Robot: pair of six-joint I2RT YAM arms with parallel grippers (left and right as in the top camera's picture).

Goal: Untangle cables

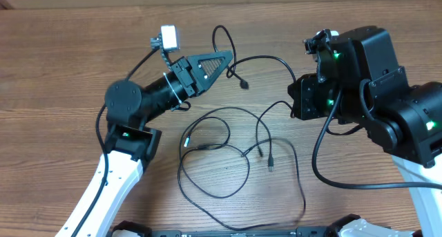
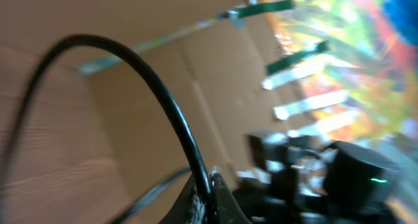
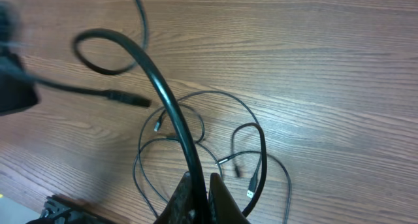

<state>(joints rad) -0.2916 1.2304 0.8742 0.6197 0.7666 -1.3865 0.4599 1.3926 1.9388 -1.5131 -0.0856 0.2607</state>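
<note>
My right gripper is holding the cable, and thin cables are looped between the arms. It should swing back and to the right in the overhead view, over the open tabletop, to let go of the cable.
A thicker black cable hangs in an arc between both grippers. My left gripper is shut on it; the left wrist view shows the cord pinched between the fingers and curving up over them. Its free end loops behind the left gripper and ends in a plug. My right gripper is shut on the same cable, gripped at the fingertips. Thin black cables lie in loose overlapping loops on the table between the arms, also in the right wrist view, with small plug ends.
The wooden table stretches all round the cables. A small white light block sits on the left wrist. The right arm's own thick wiring hangs beside the loops. A dark bar runs along the front edge.
</note>
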